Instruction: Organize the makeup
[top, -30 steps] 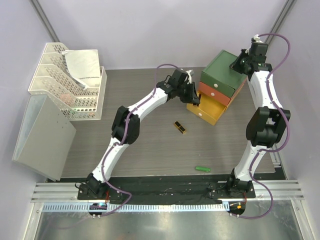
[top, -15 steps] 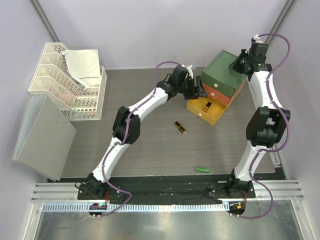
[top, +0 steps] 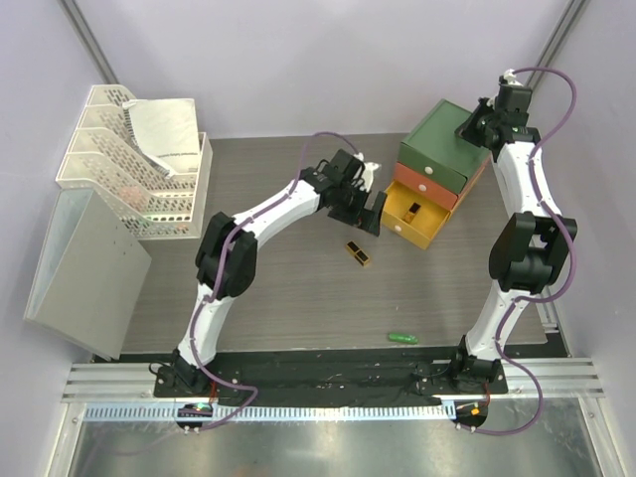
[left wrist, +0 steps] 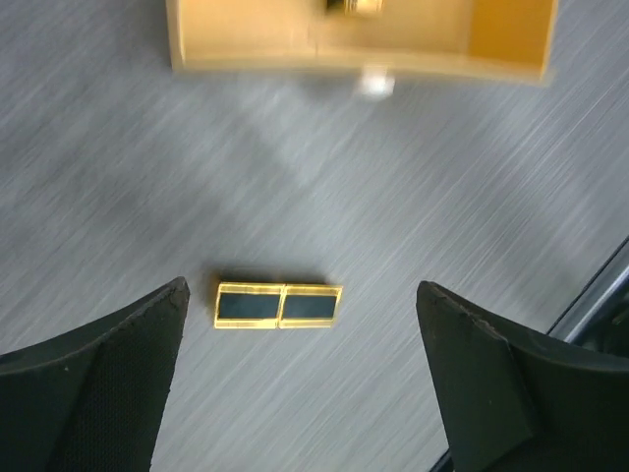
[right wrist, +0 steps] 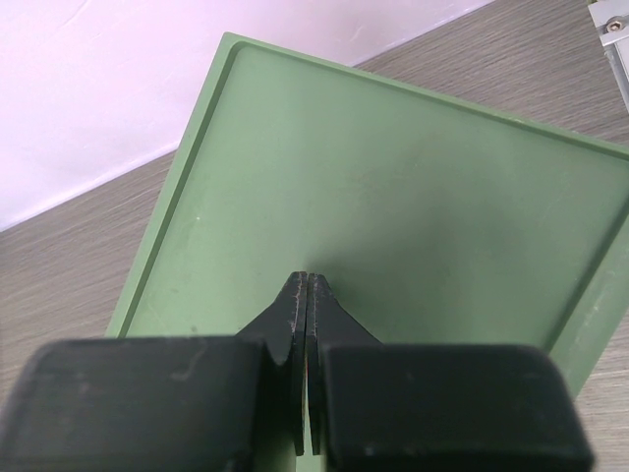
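Note:
The black-gold stick (top: 358,253) (left wrist: 278,305) lies flat below my open fingers and nearer my base, so my left gripper should next go down and slightly back onto it.
A black-gold stick (top: 358,253) (left wrist: 278,305) lies flat on the grey table, in front of the pulled-out yellow drawer (top: 425,227) (left wrist: 246,44). My left gripper (top: 370,214) (left wrist: 302,289) hangs open above the stick, one finger on each side and nothing between them. A small dark and gold item (top: 410,211) (left wrist: 354,7) rests inside the drawer. A green tube (top: 401,338) lies near the table's front edge. My right gripper (top: 475,127) (right wrist: 309,280) is shut, its tips resting on the green top (right wrist: 393,187) of the drawer box.
The stacked drawer box (top: 442,144) stands at the back right, with its orange drawer (top: 429,185) shut. White mesh trays (top: 129,159) and a grey box (top: 84,258) stand along the left side.
My left gripper has opened wide and drawn back from the yellow drawer toward the stick on the table. A small item now lies in the drawer. The right arm has not moved.

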`<state>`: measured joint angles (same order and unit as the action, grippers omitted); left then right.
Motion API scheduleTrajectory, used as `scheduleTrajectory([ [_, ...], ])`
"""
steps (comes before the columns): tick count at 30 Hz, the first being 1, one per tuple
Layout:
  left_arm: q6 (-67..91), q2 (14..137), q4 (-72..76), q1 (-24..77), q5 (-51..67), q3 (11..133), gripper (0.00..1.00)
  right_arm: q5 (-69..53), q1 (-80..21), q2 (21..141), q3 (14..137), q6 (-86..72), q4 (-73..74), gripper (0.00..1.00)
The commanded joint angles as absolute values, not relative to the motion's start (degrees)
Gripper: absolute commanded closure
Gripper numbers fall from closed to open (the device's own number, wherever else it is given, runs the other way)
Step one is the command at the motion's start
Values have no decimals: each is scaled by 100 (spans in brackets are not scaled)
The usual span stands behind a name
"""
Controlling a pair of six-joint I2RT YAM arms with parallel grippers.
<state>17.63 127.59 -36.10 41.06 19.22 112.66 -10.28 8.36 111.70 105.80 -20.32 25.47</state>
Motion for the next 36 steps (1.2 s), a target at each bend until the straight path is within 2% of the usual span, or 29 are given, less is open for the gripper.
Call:
scheduleTrajectory([
  [1, 291, 12515, -4657, 4412, 1512, 11100, 0, -914, 773, 11777, 10011, -1855, 4289, 99],
  [5, -219, 12691, -4790, 4675, 1108, 11179, 0, -905, 773, 11777, 10002, -1863, 4272, 99],
  [10, -308, 13086, -4974, 4825, 871, 11539, 0, -931, 773, 11786, 10011, -1846, 4271, 99],
  [20, -308, 13333, -4878, 4878, 255, 11505, 0, -958, 773, 11786, 10020, -1837, 4271, 99],
  [28, -79, 13623, -4799, 4843, 465, 11646, 1, -949, 773, 11777, 10011, -1828, 4271, 99],
  [29, -79, 13632, -4790, 4825, 483, 11646, 3, -949, 773, 11777, 10011, -1819, 4271, 99],
  [33, -53, 13614, -4764, 4764, 597, 11646, 20, -949, 773, 11777, 10011, -1819, 4271, 99],
  [34, -53, 13614, -4772, 4746, 606, 11663, 34, -958, 773, 11777, 10011, -1819, 4271, 99],
  [36, -53, 13588, -4772, 4711, 606, 11689, 52, -967, 774, 11786, 10011, -1837, 4271, 99],
])
